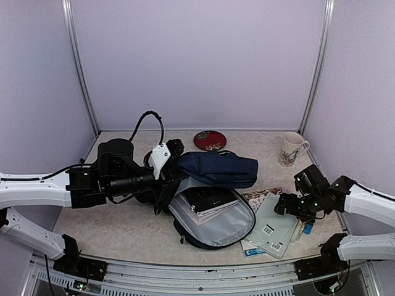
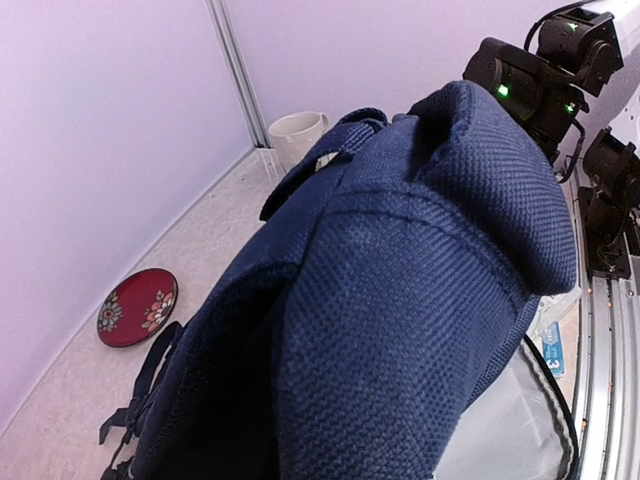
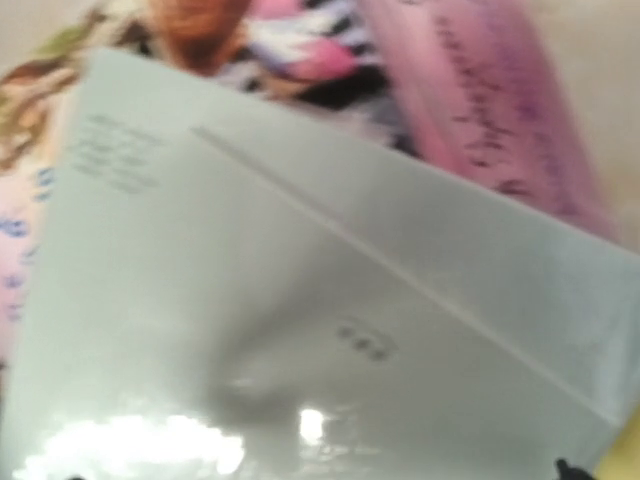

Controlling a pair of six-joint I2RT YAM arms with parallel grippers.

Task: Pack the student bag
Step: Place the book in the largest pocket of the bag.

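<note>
Next, my right gripper will go low toward the bag (image 1: 213,216) with a sideways tilt, onto the pale green book's edge (image 1: 292,233) by the pens, since that edge faces its arm.
The student bag (image 1: 213,216), navy blue, lies open mid-table with its grey lining (image 1: 228,225) showing and books (image 1: 210,202) inside. Its navy flap (image 1: 219,168) is held raised. My left gripper (image 1: 168,174) is at the flap's left edge and seems shut on it. In the left wrist view the navy fabric (image 2: 400,300) fills the middle of the frame and hides the fingers. My right gripper (image 1: 289,205) hovers right above a pale green book (image 1: 274,228) right of the bag. That book (image 3: 300,300) fills the blurred right wrist view, where no fingers show.
A colourful magazine (image 1: 262,197) lies under the pale book and shows in the right wrist view (image 3: 300,40). Pens (image 1: 302,229) lie beside the book. A white mug (image 1: 290,148) stands back right. A red plate (image 1: 210,140) lies at the back wall.
</note>
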